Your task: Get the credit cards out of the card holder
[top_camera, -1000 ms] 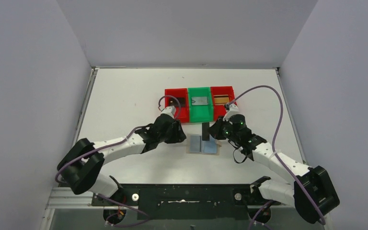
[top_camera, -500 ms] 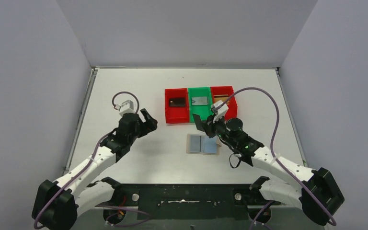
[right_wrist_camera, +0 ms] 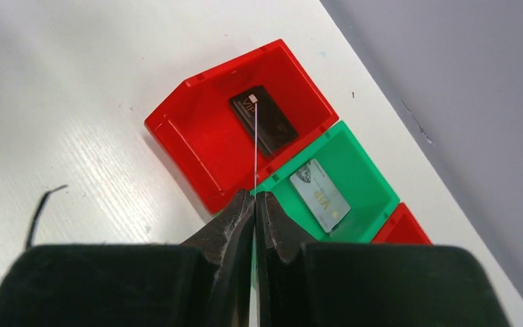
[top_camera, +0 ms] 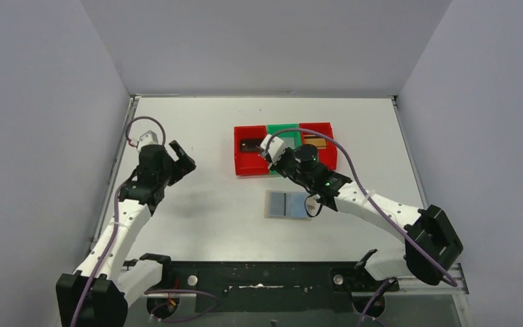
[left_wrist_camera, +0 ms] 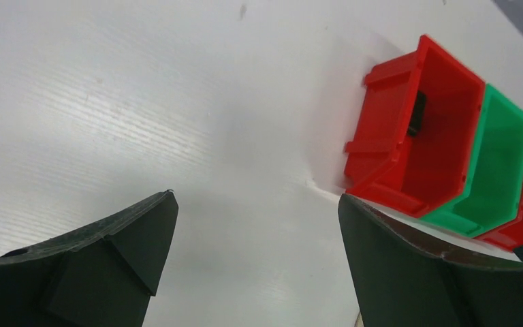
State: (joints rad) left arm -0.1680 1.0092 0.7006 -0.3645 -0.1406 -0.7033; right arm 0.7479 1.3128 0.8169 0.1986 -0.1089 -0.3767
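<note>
Next, my right gripper travels to the left in the top view and lowers over the dark card (top_camera: 250,145) (right_wrist_camera: 265,121) to release, since it still hovers at the green bin's border.
The beige card holder (top_camera: 288,204) lies open and flat on the table, blue lining up. My right gripper (right_wrist_camera: 255,197) is shut on a thin credit card (right_wrist_camera: 255,150), seen edge-on as a pale line. It hovers over the border of the left red bin (right_wrist_camera: 197,136) and the green bin (right_wrist_camera: 361,170). A dark card (right_wrist_camera: 263,120) lies in that red bin and a silver card (right_wrist_camera: 320,195) in the green one. A gold-brown card (top_camera: 315,143) shows in the right red bin. My left gripper (top_camera: 184,157) stands open and holds nothing, well left of the bins.
The three bins sit in a row at the table's centre back; the right arm (top_camera: 368,201) covers most of the green one from above. In the left wrist view the left red bin (left_wrist_camera: 422,150) lies ahead to the right over white tabletop (left_wrist_camera: 177,122).
My left gripper pulled away from the red bin to the left and opened. My right gripper carried its card from above the card holder back toward the bins.
</note>
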